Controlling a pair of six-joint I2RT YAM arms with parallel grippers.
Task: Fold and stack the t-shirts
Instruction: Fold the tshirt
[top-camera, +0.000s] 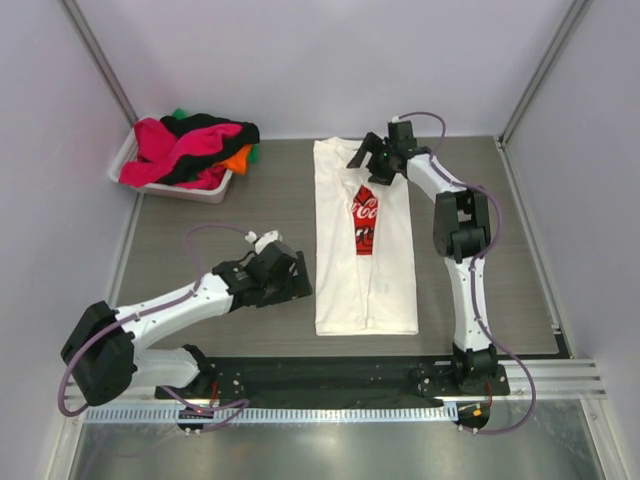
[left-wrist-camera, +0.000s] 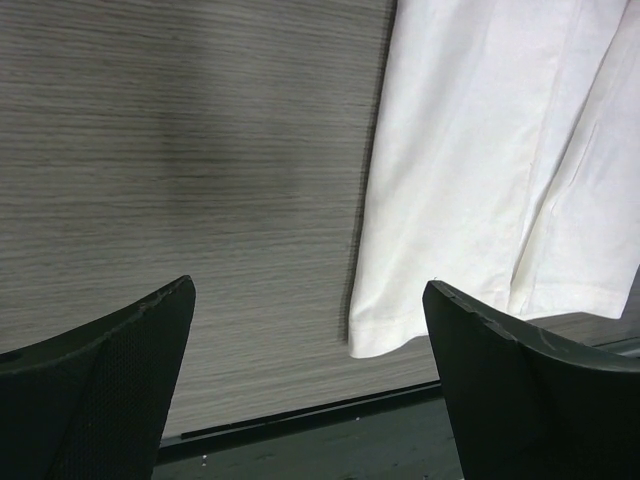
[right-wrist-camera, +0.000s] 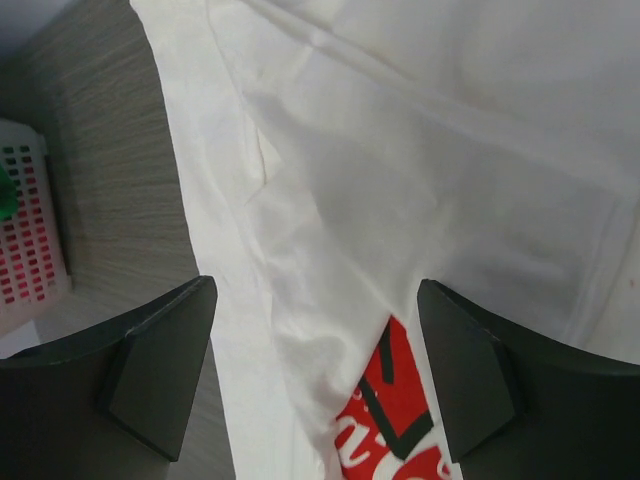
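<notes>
The robot's right gripper should next pull back from the collar end and go down onto the hem corner farther from the bin, as the left gripper is near the other hem corner.
A white t-shirt (top-camera: 365, 240) with a red Coca-Cola print (top-camera: 365, 218) lies in the middle of the table, folded into a long strip. My right gripper (top-camera: 372, 160) hovers open over its far collar end. In the right wrist view the white cloth (right-wrist-camera: 400, 150) and red print (right-wrist-camera: 395, 420) lie below the spread jaws of the right gripper (right-wrist-camera: 315, 290), nothing pinched. My left gripper (top-camera: 295, 275) stands open just left of the shirt's near half. In the left wrist view, that gripper (left-wrist-camera: 310, 290) is over bare table beside the shirt's hem corner (left-wrist-camera: 380, 335).
A white plastic bin (top-camera: 170, 187) at the back left holds crumpled magenta (top-camera: 160, 150), black (top-camera: 215, 130), orange (top-camera: 238, 158) and green (top-camera: 178, 114) tees; its wall (right-wrist-camera: 30, 230) shows in the right wrist view. A black strip (top-camera: 330, 375) runs along the near edge.
</notes>
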